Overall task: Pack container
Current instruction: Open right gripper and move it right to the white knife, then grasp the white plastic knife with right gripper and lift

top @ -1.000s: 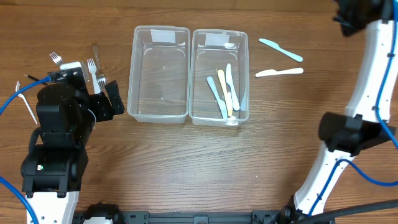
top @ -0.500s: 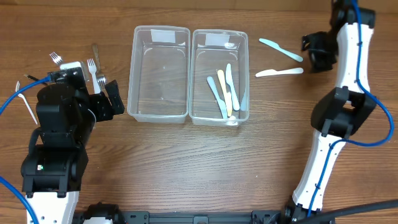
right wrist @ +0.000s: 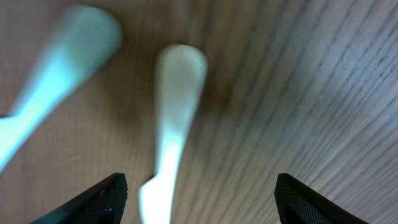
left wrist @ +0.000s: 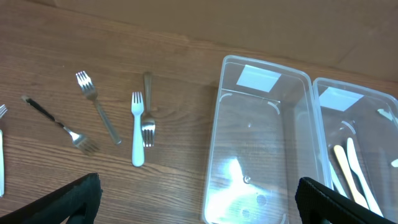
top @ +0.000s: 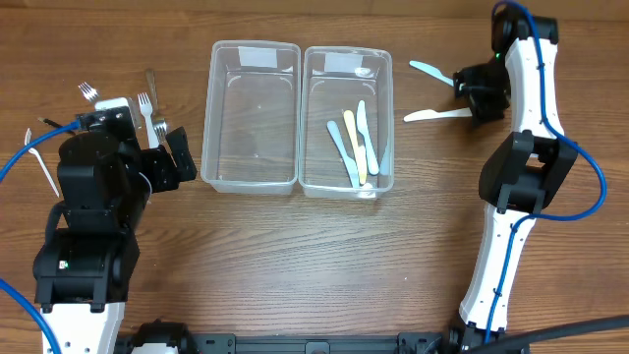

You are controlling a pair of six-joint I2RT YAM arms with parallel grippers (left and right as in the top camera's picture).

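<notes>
My right gripper needs to go down, easing toward the containers, onto the narrow part of the white knife's handle (top: 461, 113) (right wrist: 169, 149), as it lies below, between my open fingers.
Two clear containers stand side by side: the left one (top: 252, 118) (left wrist: 261, 137) is empty, and the right one (top: 319, 118) holds several plastic knives (top: 356, 143). A pale blue knife (top: 437, 77) (right wrist: 56, 74) and a white knife (top: 432, 115) (right wrist: 173, 112) lie on the table to the right of them. My right gripper (top: 479, 95) (right wrist: 199, 199) hovers open over the handle ends of these two, with the white knife between its fingers (right wrist: 102, 202), apart from both. My left gripper (top: 169, 157) (left wrist: 199, 205) stands wide open and empty beside the empty container.
Several forks lie at the far left: a white plastic fork (left wrist: 137, 127), metal forks (left wrist: 96, 106) and a black-handled fork (left wrist: 59, 124). The right arm (top: 516, 177) stretches up the table's right side.
My right arm has swung in from the top right corner and come down over the two loose knives. The left arm has not moved.
</notes>
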